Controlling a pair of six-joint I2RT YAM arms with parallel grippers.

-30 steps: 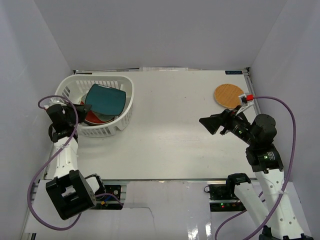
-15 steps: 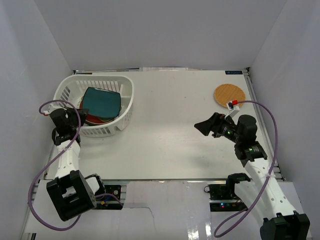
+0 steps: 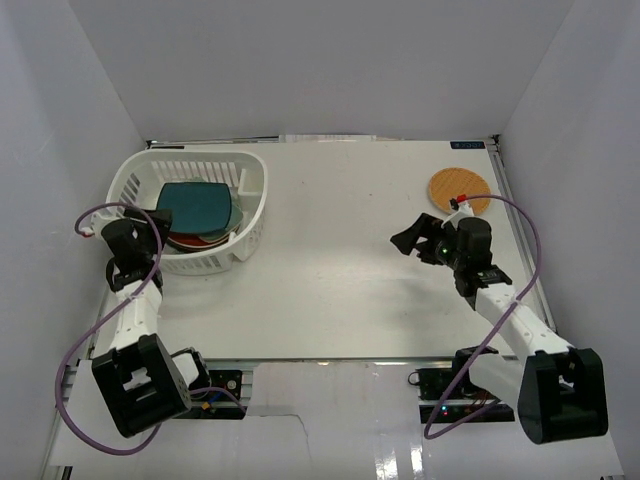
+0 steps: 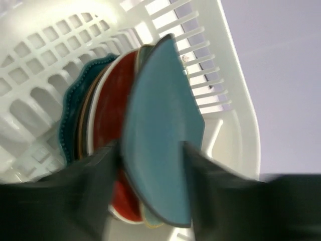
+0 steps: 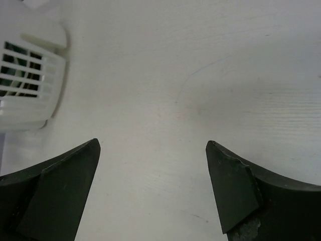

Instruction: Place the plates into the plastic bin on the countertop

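My right gripper moves outward and down onto the orange woven plate's near edge (image 3: 478, 208) next, since that lies below, to its right in the top view.
The white plastic bin (image 3: 255, 175) stands at the countertop's (image 3: 340, 290) far left and holds a stack of plates. The dark-teal square plate (image 3: 198, 207) lies on top, over a red one (image 3: 185, 238). In the left wrist view the square plate (image 4: 160, 125) stands edge-on against a red plate (image 4: 108, 115) and a teal scalloped one (image 4: 67, 130). My left gripper (image 3: 160, 228) is at the bin's near-left rim. This gripper (image 4: 149, 148) is open, its fingers astride the square plate's edge. An orange woven plate (image 3: 459, 190) lies far right. My right gripper (image 3: 408, 240) hangs open, left of it.
Pale grey walls close in the countertop on three sides. In the right wrist view my right gripper (image 5: 152, 144) hangs above bare white tabletop, with the bin's slotted wall (image 5: 30, 80) at the far left. Purple cables loop beside both arms.
My left gripper has opened and the dark-teal square plate has dropped from a tilt onto the stack in the bin. The right arm has folded lower toward its base, its gripper still open.
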